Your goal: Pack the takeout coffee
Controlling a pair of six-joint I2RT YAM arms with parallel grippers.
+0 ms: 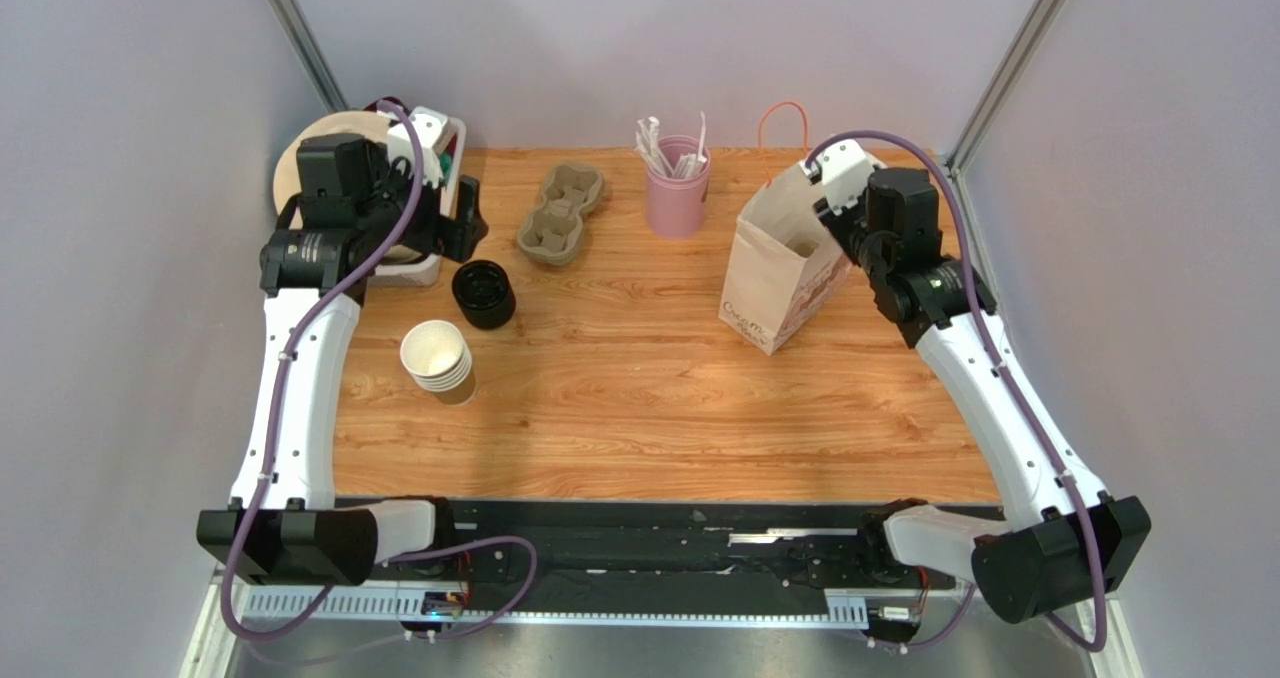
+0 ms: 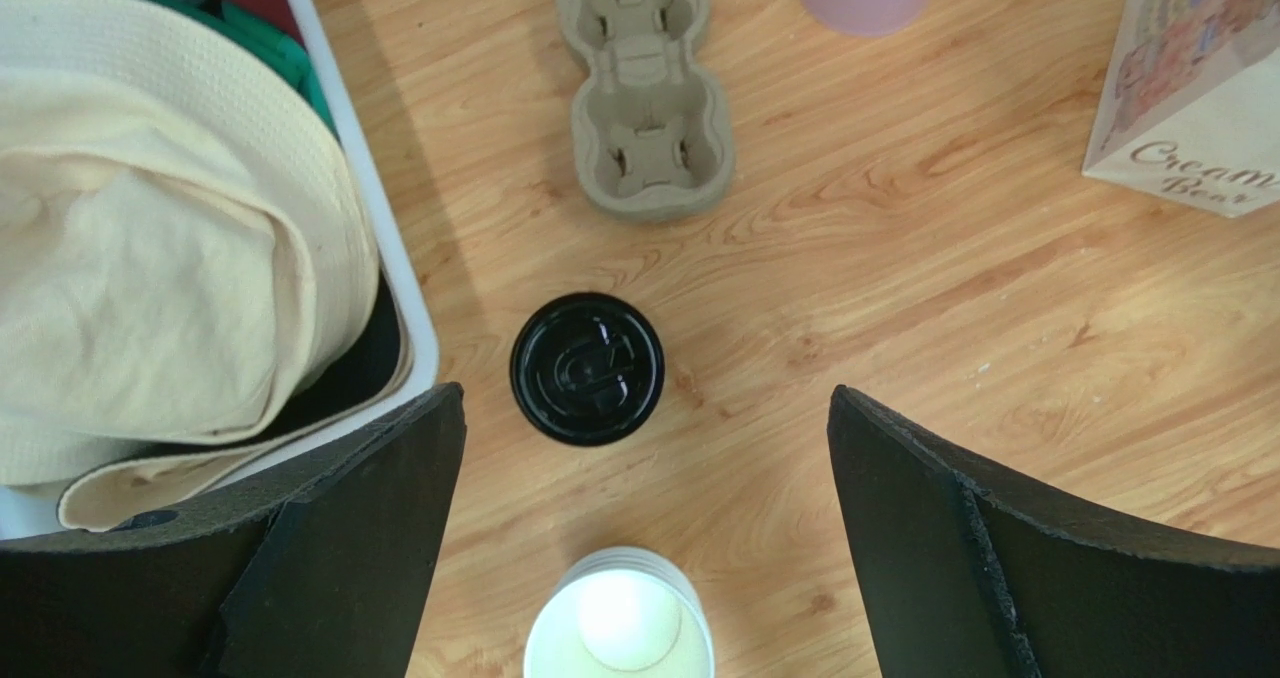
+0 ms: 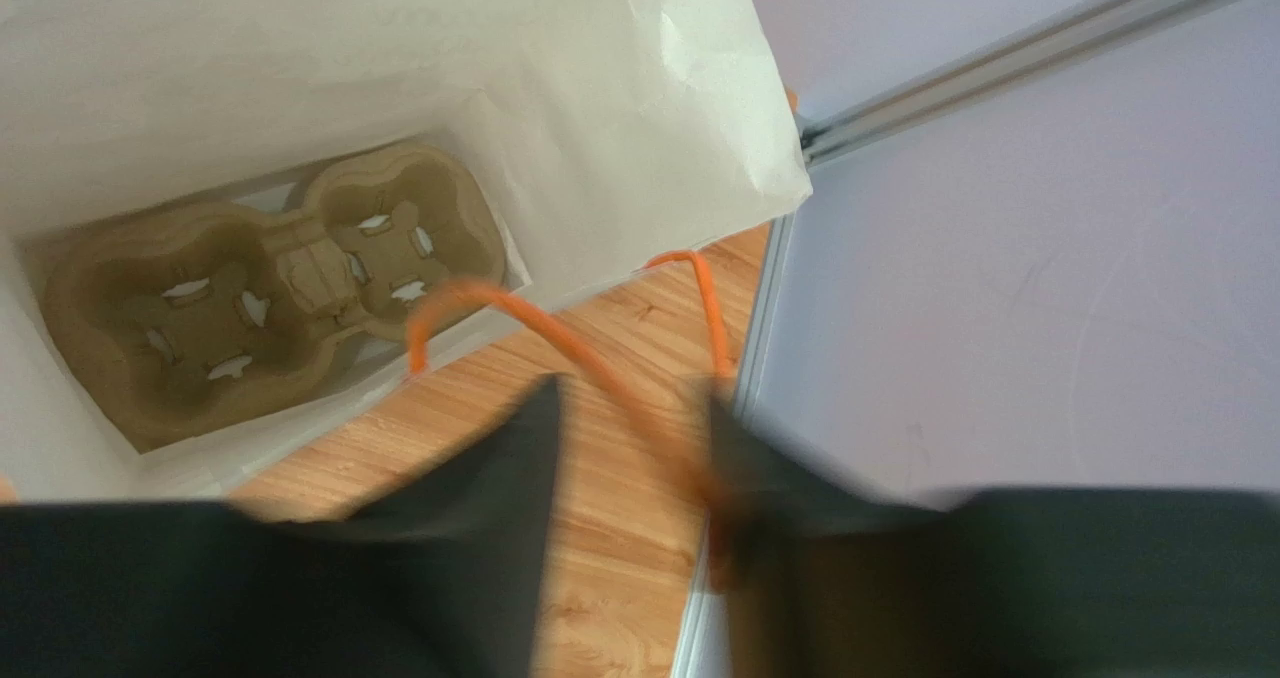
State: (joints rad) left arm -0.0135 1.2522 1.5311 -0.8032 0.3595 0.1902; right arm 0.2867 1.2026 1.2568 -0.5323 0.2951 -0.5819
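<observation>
The cup's opening has room for one finger, so next I need to bring my left gripper back toward the base and down onto the top paper cup's open-table-side rim (image 1: 460, 363) (image 2: 706, 642).
No single kraft cup shows apart from the nested stack of paper cups (image 1: 437, 360), so the takeout coffee is hidden or out of view. A stack of black round lids (image 1: 483, 293) stands on the table behind the stack of cups; it also shows in the left wrist view (image 2: 586, 368). My left gripper (image 1: 466, 221) is open and empty, above the lids and beside the white bin; in its wrist view (image 2: 646, 393) the jaws stand wide apart. My right gripper (image 1: 831, 221) is at the mouth of the paper bag (image 1: 781, 266). In its blurred wrist view (image 3: 631, 408) the jaws stand apart, with the orange handle (image 3: 601, 378) running against the right finger.
A cardboard cup carrier (image 1: 562, 210) lies at the back centre. Another carrier (image 3: 271, 296) lies in the bag's bottom. A pink cup of white sticks (image 1: 676, 183) stands left of the bag. The white bin (image 2: 394, 258) holds a cream hat (image 2: 150, 243). Grey walls close in both sides.
</observation>
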